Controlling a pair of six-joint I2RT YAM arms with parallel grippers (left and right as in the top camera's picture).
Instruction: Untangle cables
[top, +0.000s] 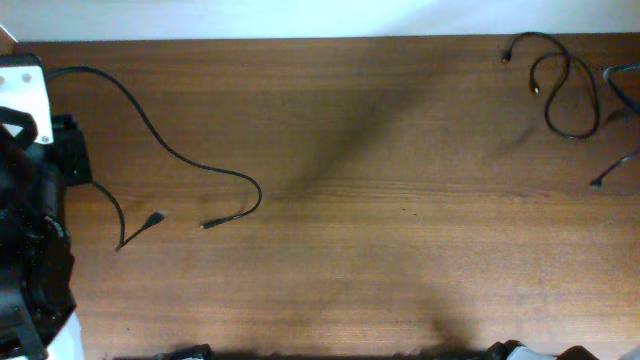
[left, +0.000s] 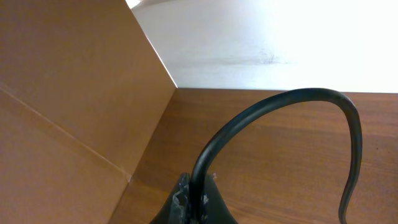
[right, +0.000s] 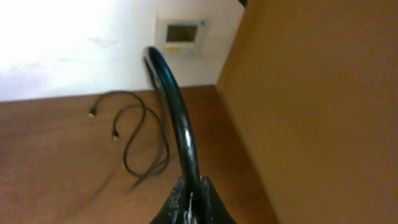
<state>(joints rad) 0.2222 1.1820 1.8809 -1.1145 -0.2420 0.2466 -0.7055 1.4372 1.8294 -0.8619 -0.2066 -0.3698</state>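
Observation:
The robot's right gripper will next go down toward the tabletop beside the looped cable and let go of the black cable there, because that bare patch of wood is below the gripper.
In the overhead view a long black cable (top: 170, 150) runs from the left arm (top: 30, 200) across the table and ends in a plug (top: 205, 225). The same cable's other end hangs beside it from the left gripper. A looped black cable (top: 565, 90) lies at the far right corner; it also shows in the right wrist view (right: 137, 137). Another cable (top: 620, 110) runs off the right edge. My left gripper (left: 199, 202) is shut on a black cable (left: 280, 102). My right gripper (right: 189, 202) is shut on a black cable (right: 177, 118). The right gripper is out of the overhead view.
The wooden table (top: 380, 200) fills the overhead view. A cardboard-brown panel stands at the left of the left wrist view (left: 68, 93) and at the right of the right wrist view (right: 323, 93). A white wall unit (right: 180, 34) hangs behind the table.

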